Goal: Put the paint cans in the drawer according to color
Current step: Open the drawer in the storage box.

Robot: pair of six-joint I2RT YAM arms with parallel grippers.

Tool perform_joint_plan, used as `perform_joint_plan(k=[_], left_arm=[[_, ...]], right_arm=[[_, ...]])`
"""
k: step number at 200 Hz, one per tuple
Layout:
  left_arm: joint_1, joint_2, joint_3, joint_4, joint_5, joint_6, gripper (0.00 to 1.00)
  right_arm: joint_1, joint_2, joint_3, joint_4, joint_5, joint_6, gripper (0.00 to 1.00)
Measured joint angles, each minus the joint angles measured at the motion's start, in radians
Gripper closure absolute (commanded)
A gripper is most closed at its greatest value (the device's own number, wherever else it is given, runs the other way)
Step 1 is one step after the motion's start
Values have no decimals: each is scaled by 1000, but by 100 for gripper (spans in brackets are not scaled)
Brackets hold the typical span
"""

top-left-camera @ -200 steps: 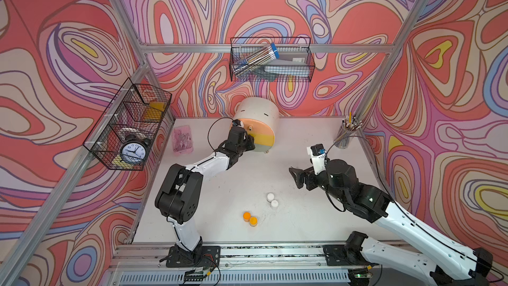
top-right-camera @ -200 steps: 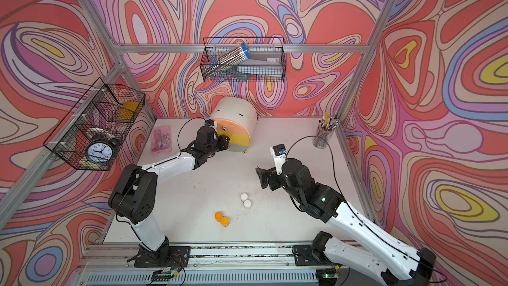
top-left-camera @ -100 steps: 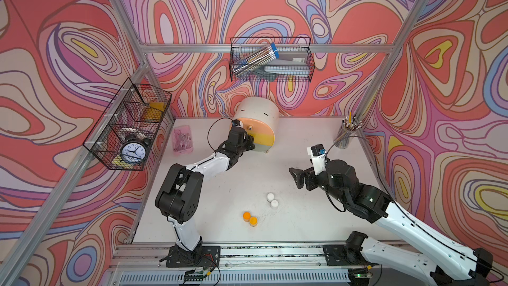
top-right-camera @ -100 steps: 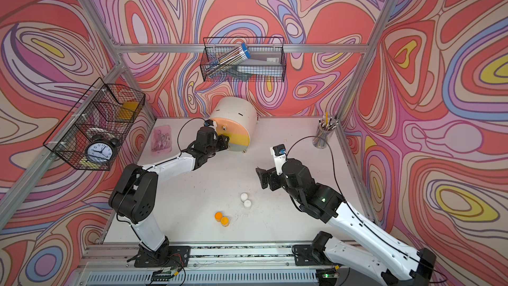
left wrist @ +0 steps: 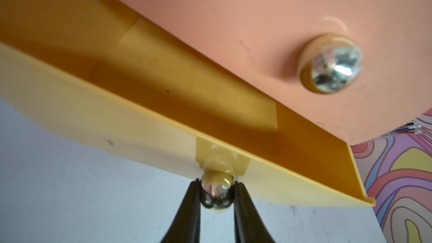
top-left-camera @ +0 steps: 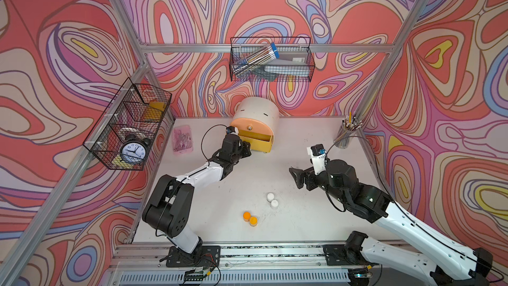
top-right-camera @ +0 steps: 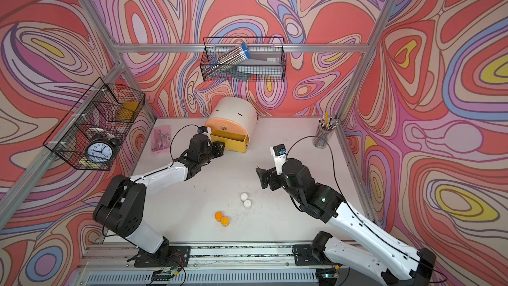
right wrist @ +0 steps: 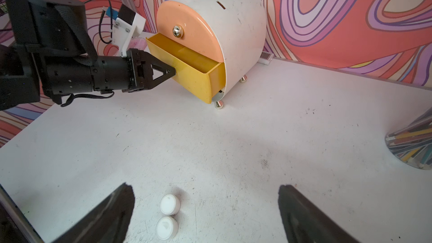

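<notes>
I will next pull the gold knob (left wrist: 217, 183) in my left gripper back toward my base, then release it; the peach front still covers much of the drawer's inside.
The cream drum cabinet (top-left-camera: 258, 111) (top-right-camera: 236, 111) stands at the back of the table. Its yellow drawer (top-left-camera: 257, 140) (right wrist: 187, 66) is pulled part way out, and the part of its inside that shows holds nothing. My left gripper (left wrist: 217, 195) (top-left-camera: 244, 148) is shut on that drawer's gold knob. Two white paint cans (top-left-camera: 270, 196) (right wrist: 170, 204) lie side by side mid-table. Two orange paint cans (top-left-camera: 246, 215) (top-right-camera: 218, 215) sit nearer the front. My right gripper (right wrist: 205, 206) (top-left-camera: 295, 177) hangs open just behind the white cans, holding nothing.
A clear pencil cup (top-left-camera: 346, 133) stands at the back right corner and a pink packet (top-left-camera: 182, 140) lies at the back left. Black wire baskets hang on the left wall (top-left-camera: 129, 127), one with an alarm clock, and on the back wall (top-left-camera: 270, 60).
The left gripper has pulled the yellow drawer part way out. The right arm and the cans have not moved.
</notes>
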Motion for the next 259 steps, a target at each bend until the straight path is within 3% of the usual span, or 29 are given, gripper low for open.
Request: perform_joint_plan(k=[115, 259], left_arm=[[-16, -219, -142, -113, -9, -4, 80], [-190, -316, -147, -267, -103, -17, 75]], right_arm=[[0, -9, 0, 0, 1, 0, 2], [0, -17, 0, -2, 27, 0, 2]])
